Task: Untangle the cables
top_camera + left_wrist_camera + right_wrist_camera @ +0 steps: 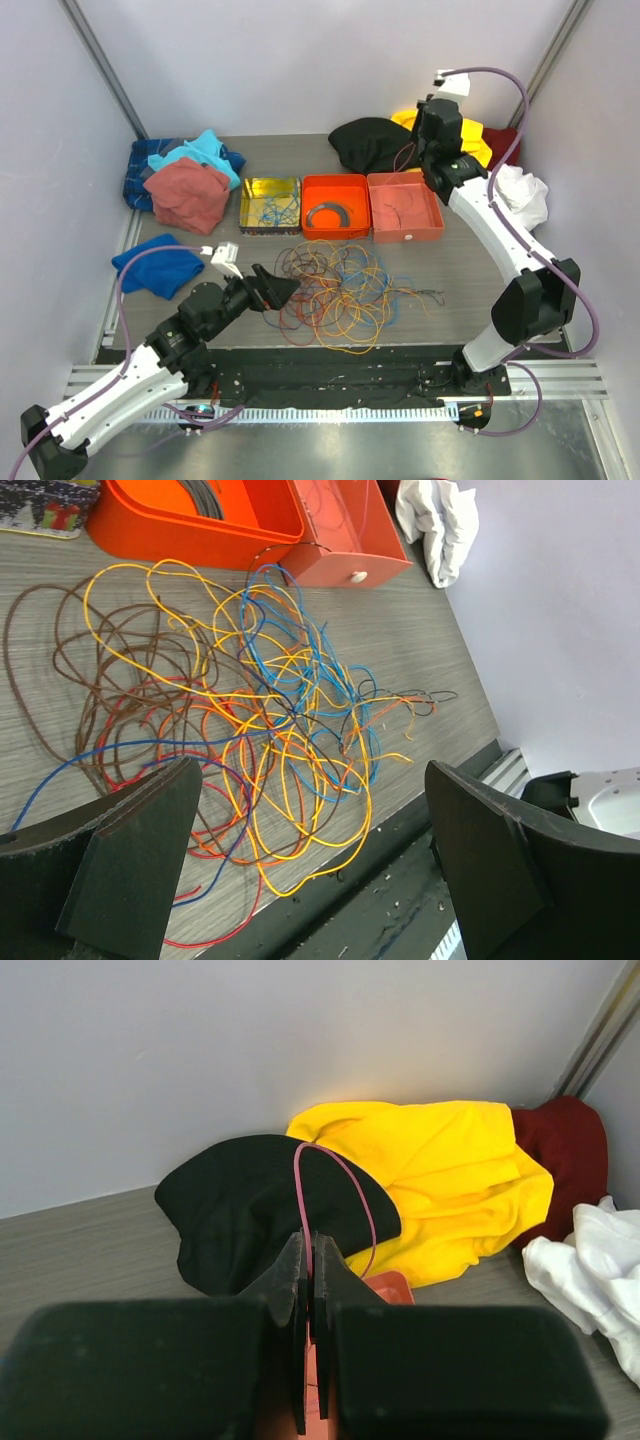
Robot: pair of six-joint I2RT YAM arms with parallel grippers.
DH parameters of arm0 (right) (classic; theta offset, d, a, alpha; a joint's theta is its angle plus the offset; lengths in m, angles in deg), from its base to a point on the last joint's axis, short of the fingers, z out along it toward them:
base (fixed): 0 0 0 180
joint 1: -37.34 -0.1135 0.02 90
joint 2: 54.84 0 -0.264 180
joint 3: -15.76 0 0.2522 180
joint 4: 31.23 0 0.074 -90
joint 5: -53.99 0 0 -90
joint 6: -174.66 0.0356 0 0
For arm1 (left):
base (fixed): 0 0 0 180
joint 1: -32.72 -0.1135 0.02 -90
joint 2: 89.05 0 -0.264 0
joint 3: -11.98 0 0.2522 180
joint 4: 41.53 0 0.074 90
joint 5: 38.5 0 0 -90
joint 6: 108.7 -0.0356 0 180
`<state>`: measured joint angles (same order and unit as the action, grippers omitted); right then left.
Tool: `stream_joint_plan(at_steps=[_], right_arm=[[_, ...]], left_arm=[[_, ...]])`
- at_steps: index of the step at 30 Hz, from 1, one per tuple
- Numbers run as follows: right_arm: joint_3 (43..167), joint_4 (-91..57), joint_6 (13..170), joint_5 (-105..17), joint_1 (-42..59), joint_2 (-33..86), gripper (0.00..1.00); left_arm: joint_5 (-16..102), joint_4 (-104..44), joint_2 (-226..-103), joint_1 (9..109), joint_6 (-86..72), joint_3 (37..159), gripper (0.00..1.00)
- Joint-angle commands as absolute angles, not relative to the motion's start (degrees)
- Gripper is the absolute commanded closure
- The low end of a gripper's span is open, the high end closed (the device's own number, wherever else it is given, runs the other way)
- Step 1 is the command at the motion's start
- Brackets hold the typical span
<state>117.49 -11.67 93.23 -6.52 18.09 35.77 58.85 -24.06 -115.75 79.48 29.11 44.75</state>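
The thin dark red wire still arcs high above the paler orange tray (404,205) (317,1388), so my right gripper will next bring the wire down toward that tray and then let go of it.
The cables (335,290) lie in a loose tangle of yellow, orange, blue, red and brown wires on the table's front middle; the tangle fills the left wrist view (250,710). My left gripper (285,290) is open at the tangle's left edge, its jaws wide apart (315,870) above the near loops and the table's front edge, holding nothing. My right gripper (425,165) is raised at the back over the right orange tray. It is shut (309,1250) on a thin dark red wire (340,1175) that arcs up out of the jaws and down to the tray.
Two orange trays (358,183) (437,222) and a yellow tin (270,182) with blue wires stand behind the tangle; a grey curved strip (328,213) lies in the left tray. Cloths lie around: black (370,140), yellow (478,148), white (525,195), pink (185,192), blue (160,265).
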Motion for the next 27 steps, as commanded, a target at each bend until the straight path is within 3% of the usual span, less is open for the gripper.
stream_joint_plan(at_steps=[1, 9, 23, 24, 27], right_arm=[[113.4, -14.7, 96.0, -7.0, 19.2, 36.8, 0.99], [104.2, -16.3, 100.6, -10.4, 19.3, 40.6, 0.99], [108.9, -9.5, 103.7, -14.8, 22.7, 51.2, 0.99], [109.2, -9.1, 104.0, -15.7, 22.7, 51.2, 0.86], [108.8, -8.9, 105.3, -16.6, 22.5, 48.7, 0.59]], left_arm=[[62.6, -23.1, -113.8, 79.6, 29.5, 44.9, 0.0], [66.7, -20.2, -110.0, 79.6, 28.2, 45.2, 0.0], [67.0, -19.6, -112.4, 79.6, 28.8, 45.6, 0.0], [67.0, -19.7, -112.5, 79.6, 28.8, 45.6, 0.0], [66.6, -19.6, -112.4, 79.6, 28.8, 45.6, 0.0]])
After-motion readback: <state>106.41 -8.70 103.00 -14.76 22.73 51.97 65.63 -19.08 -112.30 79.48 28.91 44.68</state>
